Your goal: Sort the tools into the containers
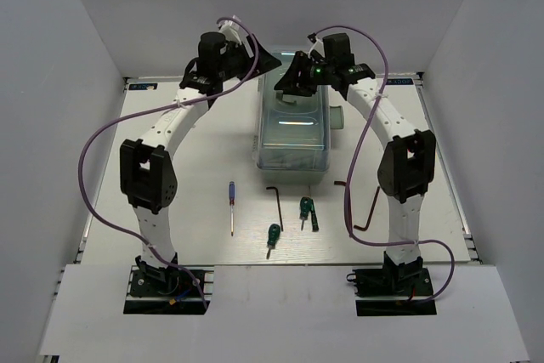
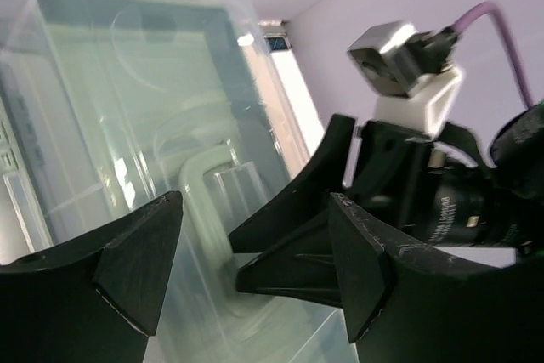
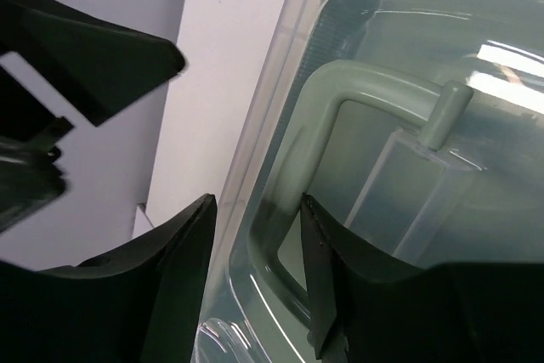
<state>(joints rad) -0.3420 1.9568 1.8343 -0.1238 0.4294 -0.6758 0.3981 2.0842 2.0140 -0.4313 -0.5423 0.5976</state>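
Note:
The toolbox handle's long bar is below the open left gripper and to its right in the top view, so the gripper's fingers should go down that way around it next.
The toolbox stands shut at mid-table, with pale mint trays under a translucent lid. Its mint handle lies on the lid. My right gripper is open low over the box's far end; in the right wrist view its jaws straddle one corner of the handle. My left gripper is open and empty just left of it, and in the left wrist view it faces the right gripper's fingers. On the table lie a blue screwdriver, three green screwdrivers and hex keys.
A third hex key shows only partly by the right arm. Purple cables loop from both arms; one hangs over the table on the right. White walls close in the table on the left, right and far sides.

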